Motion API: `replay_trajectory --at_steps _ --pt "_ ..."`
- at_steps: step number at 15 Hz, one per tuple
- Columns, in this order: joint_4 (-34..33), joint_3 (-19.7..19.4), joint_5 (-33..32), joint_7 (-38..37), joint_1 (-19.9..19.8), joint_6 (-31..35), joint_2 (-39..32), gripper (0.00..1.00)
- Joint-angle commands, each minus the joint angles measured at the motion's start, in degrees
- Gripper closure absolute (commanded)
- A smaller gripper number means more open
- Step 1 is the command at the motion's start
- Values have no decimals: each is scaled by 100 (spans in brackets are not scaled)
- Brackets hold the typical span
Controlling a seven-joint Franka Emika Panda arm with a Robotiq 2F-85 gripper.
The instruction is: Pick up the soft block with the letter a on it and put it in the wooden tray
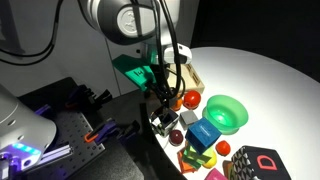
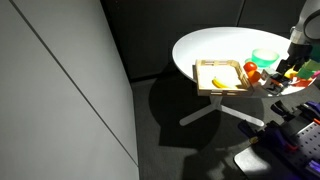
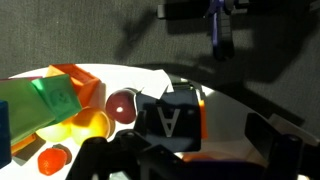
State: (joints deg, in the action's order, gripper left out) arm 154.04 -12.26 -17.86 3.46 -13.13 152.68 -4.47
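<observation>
My gripper should move slightly toward the dark red ball and go down next, because the soft block (image 3: 172, 120) is closer to the finger on the ball's side.
The soft block (image 3: 172, 120) is a small dark cube with a white letter A facing the wrist camera. It sits on the white round table (image 1: 270, 75) near the edge. In an exterior view it shows as a black and white cube (image 1: 163, 123) right under my gripper (image 1: 160, 104). In the wrist view my gripper (image 3: 188, 152) is open, with the block between its fingers and nearer one of them. The wooden tray (image 1: 187, 76) of pale wood lies further back on the table. In an exterior view the tray (image 2: 222, 78) holds a yellow banana. My gripper (image 2: 293, 60) is beyond it.
A green bowl (image 1: 226, 112), an orange fruit (image 1: 190, 100), a dark red ball (image 3: 122, 104), a blue cube (image 1: 203, 133) and a black block with a red D (image 1: 262, 160) crowd the table beside the soft block. Green and orange toys (image 3: 45, 105) lie close by.
</observation>
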Motion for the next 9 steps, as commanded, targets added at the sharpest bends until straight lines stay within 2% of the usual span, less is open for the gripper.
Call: replay_trajectory --at_steps 1,9 --pt "-253 -127 -349 -432 110 313 -463 0" --pt "-701 -433 -355 -548 387 688 -1322 0"
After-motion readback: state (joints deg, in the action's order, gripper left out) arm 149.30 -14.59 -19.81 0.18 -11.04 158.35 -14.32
